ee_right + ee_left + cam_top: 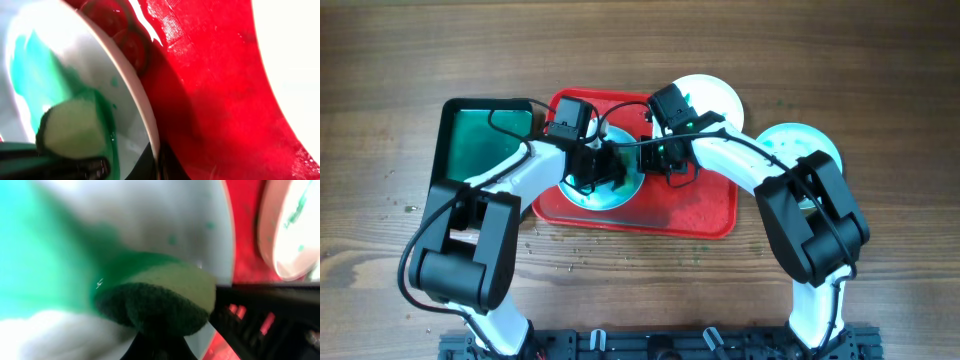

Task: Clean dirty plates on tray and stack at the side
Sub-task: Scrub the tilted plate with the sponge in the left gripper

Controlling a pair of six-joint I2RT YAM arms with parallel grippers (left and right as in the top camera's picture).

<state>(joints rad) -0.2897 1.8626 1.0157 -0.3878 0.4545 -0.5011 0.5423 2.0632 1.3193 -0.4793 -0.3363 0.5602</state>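
Note:
The third plate (798, 147) lies to my right gripper's right in the overhead view, so I should next lift that gripper, carry the teal-smeared plate's rim across onto the third plate, then release it.
A white plate (610, 195) with teal smears lies on the left half of the red tray (695, 210). My left gripper (592, 168) is shut on a green-and-yellow sponge (160, 300) and presses it on the plate's teal-smeared face (115, 220). My right gripper (658, 160) is shut on that plate's rim (150, 135), with the sponge (75, 130) just beyond. A second plate (712, 95) lies at the tray's far right corner and shows in the left wrist view (292, 225). A third plate (798, 148) lies on the table to the right.
A smaller dark green tray (480, 135) lies against the red tray's left side. Small crumbs dot the wooden table (880, 80) in front of the red tray. The arms' bases stand at the near edge.

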